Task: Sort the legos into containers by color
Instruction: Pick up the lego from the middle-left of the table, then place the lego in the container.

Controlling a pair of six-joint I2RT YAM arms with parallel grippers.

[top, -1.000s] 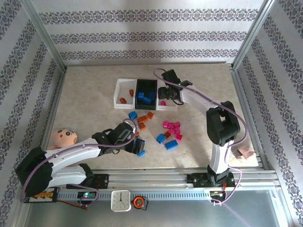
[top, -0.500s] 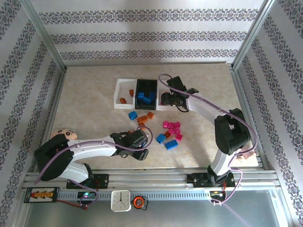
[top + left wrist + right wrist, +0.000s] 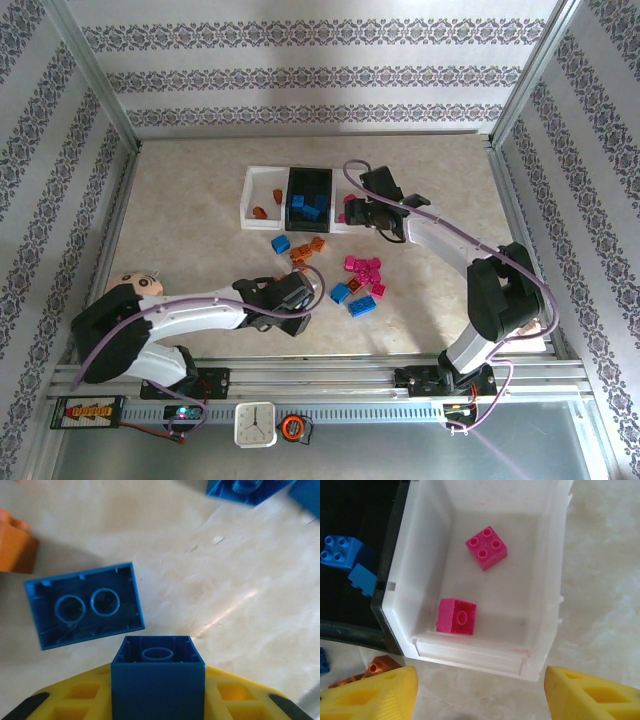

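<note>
I should lift my left gripper and carry the small blue lego outward over the black container (image 3: 309, 178). I will let it go inside, because that container already holds blue legos.
My left gripper (image 3: 297, 312) is low over the table near the front, shut on a small blue lego (image 3: 158, 675) that sits hollow side out between the yellow fingers (image 3: 75, 700). A longer blue lego (image 3: 85, 605) lies upside down just beyond it. My right gripper (image 3: 480, 702) hangs open at the near edge of the right white container (image 3: 540, 580), which holds two pink legos (image 3: 487, 547) (image 3: 456, 616). The black container (image 3: 309, 178) holds blue legos (image 3: 308, 208); the left white container (image 3: 258, 180) holds orange-brown ones (image 3: 262, 211).
Loose legos lie between the arms: orange (image 3: 305, 250), pink (image 3: 363, 270) and blue (image 3: 352, 298), plus one blue (image 3: 281, 243). A doll's head (image 3: 135, 288) rests at the left by the left arm. A clock (image 3: 256, 425) sits on the front rail.
The left gripper came down onto the table and closed around the small blue lego. The right gripper drew back slightly to the right from over the bins, staying open.
</note>
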